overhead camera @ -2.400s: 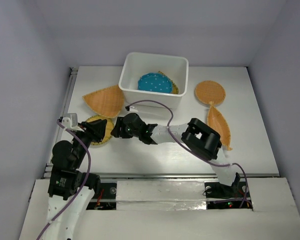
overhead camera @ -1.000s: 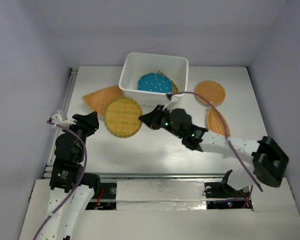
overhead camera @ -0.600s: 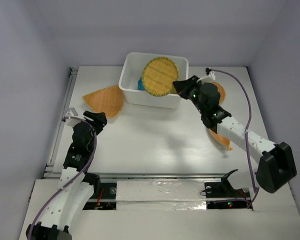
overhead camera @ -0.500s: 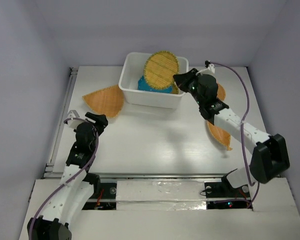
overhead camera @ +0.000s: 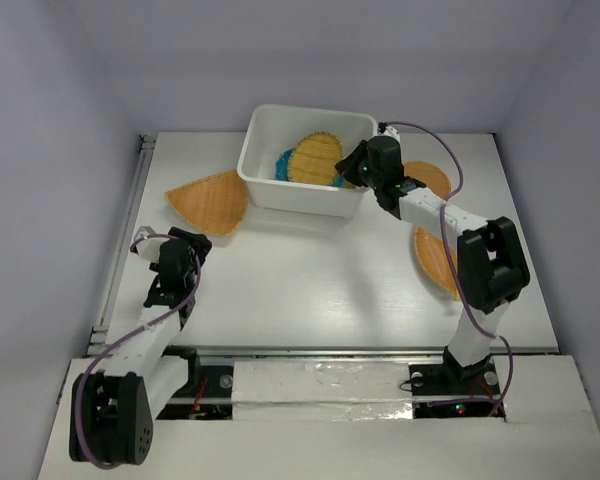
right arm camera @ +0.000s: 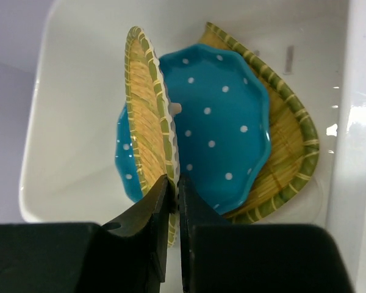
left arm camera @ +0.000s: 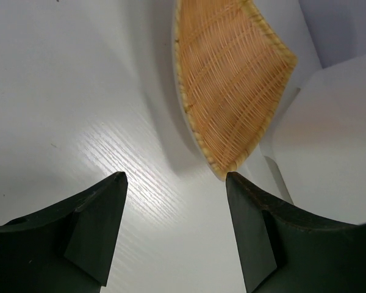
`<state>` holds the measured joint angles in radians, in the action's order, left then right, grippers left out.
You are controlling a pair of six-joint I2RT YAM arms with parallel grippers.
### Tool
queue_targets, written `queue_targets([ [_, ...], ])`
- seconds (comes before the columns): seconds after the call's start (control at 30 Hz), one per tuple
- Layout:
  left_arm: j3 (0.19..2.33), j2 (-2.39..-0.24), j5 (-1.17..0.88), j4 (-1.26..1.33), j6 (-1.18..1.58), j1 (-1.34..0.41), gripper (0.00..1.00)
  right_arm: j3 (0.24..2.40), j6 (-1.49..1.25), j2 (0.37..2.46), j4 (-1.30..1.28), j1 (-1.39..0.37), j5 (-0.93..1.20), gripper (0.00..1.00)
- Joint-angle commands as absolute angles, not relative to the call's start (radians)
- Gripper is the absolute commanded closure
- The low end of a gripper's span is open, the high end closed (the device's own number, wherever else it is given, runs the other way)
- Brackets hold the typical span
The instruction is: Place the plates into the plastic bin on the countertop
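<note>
Next, my left gripper moves down and outward onto the near curved edge [overhead camera: 214, 233] [left arm camera: 199, 139] of the fan-shaped wicker plate, because that edge lies ahead of the gripper's open fingers.
The white plastic bin [overhead camera: 264, 178] stands at the back of the countertop [overhead camera: 310, 280]. In it lie the teal dotted plate [right arm camera: 226, 131] and a green-rimmed wicker plate [right arm camera: 290, 152] under it. My right gripper [right arm camera: 174, 183] is shut on the rim of a round wicker plate [right arm camera: 147, 110], held on edge inside the bin; it also shows in the top view [overhead camera: 315, 158]. A fan-shaped wicker plate [overhead camera: 210, 200] lies left of the bin and also shows in the left wrist view [left arm camera: 229, 79]. My left gripper [left arm camera: 174, 183] is open and empty, low over the countertop near it.
A round wicker plate [overhead camera: 435, 180] and a leaf-shaped wicker plate [overhead camera: 435, 258] lie right of the bin, partly behind my right arm. A metal rail [overhead camera: 125, 230] runs along the left edge. Grey walls close in the sides and back.
My right gripper took the round wicker plate from the left front of the table, carried it over the bin and lowered it inside. My left arm drew back and lowered toward the countertop.
</note>
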<state>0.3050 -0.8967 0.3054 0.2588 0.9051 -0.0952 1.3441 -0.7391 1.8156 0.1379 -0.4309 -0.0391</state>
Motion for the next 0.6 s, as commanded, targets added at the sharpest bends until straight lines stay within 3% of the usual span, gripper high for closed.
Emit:
queue_targets([
  [0.0, 0.285, -0.961, 0.189, 0.403, 0.939, -0.034, 0.37, 1.437, -0.727, 1.815, 0.163, -0.423, -0.008, 0.9],
  [0.03, 0.285, -0.975, 0.177, 0.431, 0.942, -0.023, 0.37, 1.434, -0.727, 1.815, 0.163, -0.423, -0.008, 0.84],
  [0.07, 0.287, -0.988, 0.181, 0.439, 0.939, -0.023, 0.36, 1.43, -0.726, 1.815, 0.163, -0.423, -0.008, 0.64],
  [0.13, 0.293, -1.032, 0.181, 0.459, 0.934, -0.012, 0.36, 1.416, -0.716, 1.799, 0.161, -0.423, -0.014, 0.45],
  [0.17, 0.302, -1.048, 0.175, 0.466, 0.927, -0.012, 0.36, 1.413, -0.709, 1.792, 0.16, -0.423, -0.02, 0.29],
  [0.23, 0.31, -1.094, 0.172, 0.483, 0.925, -0.003, 0.35, 1.407, -0.687, 1.76, 0.153, -0.423, -0.035, 0.15],
  [0.57, 0.385, -1.34, 0.111, 0.658, 0.92, 0.006, 0.34, 1.169, -0.641, 1.432, 0.256, -0.423, -0.057, 0.13],
])
